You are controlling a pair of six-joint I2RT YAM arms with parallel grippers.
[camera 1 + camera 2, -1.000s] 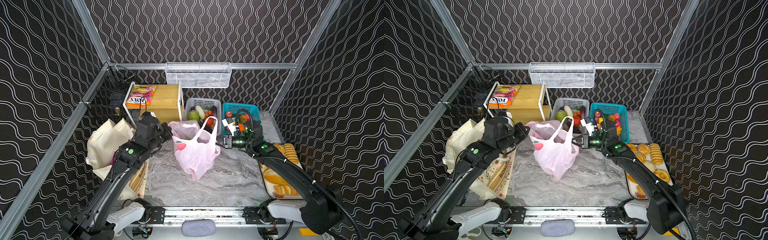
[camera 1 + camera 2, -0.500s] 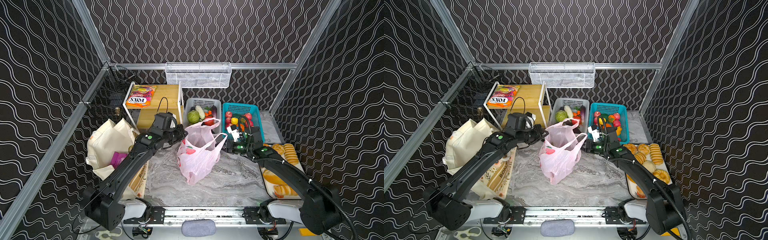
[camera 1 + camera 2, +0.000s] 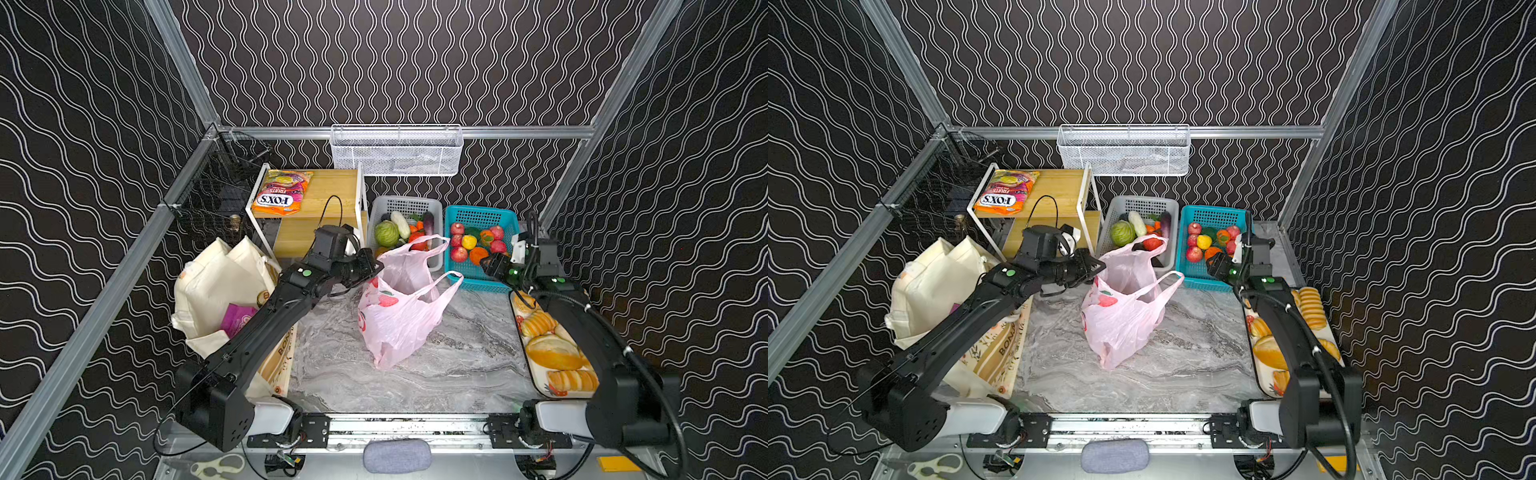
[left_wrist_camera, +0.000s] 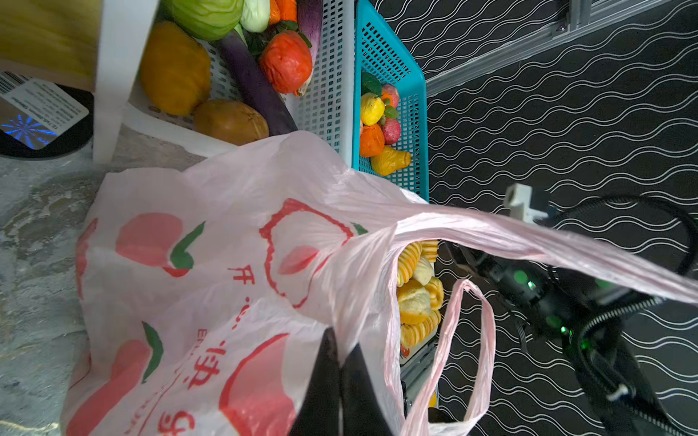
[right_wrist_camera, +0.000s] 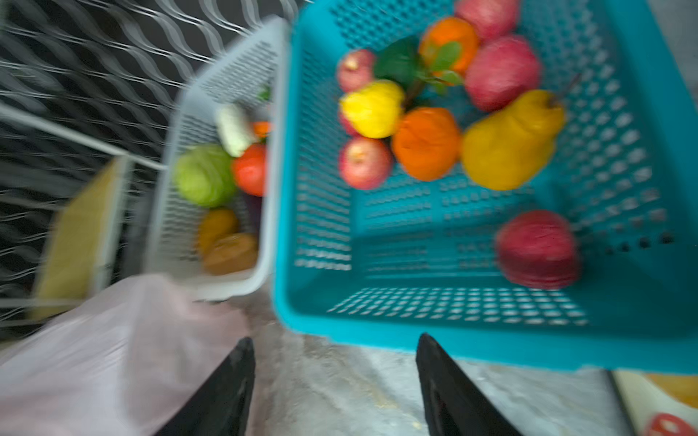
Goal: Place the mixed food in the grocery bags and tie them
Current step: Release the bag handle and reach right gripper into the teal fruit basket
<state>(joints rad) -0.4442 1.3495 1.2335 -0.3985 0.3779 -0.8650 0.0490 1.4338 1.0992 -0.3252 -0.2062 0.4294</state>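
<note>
Next I should turn my open right gripper downward and lower it into the teal basket onto the yellow toy pear (image 5: 513, 142), because bare basket bottom borders the pear's near side.
The pink plastic bag (image 3: 399, 316) (image 3: 1121, 320) with red fruit print stands mid-table, mouth gaping. My left gripper (image 3: 376, 266) (image 3: 1098, 264) (image 4: 340, 355) is shut on its left rim, holding that side up. My right gripper (image 3: 487, 263) (image 3: 1213, 264) (image 5: 334, 362) hangs open and empty at the teal basket's near wall, just right of the bag's loose handle (image 3: 451, 282). Yellow (image 3: 468, 241) (image 5: 372, 109) and orange (image 5: 425, 143) toy fruits lie in that basket. The cream tote (image 3: 216, 282) (image 3: 934, 282) slumps at the left with a purple packet (image 3: 237, 318) inside.
A teal basket (image 3: 473, 284) and a grey basket (image 3: 405, 201) of vegetables stand behind the bag. The wooden shelf (image 3: 328, 187) holds the orange FOX'S packet (image 3: 280, 193). A tray (image 3: 540, 382) of bread lines the right edge. A white mesh basket (image 3: 395, 149) hangs on the back wall.
My right gripper opened, let go of the bag's right handle and drew back right to the teal basket. My left gripper carried its side of the bag to the right; the bag shifted with it.
</note>
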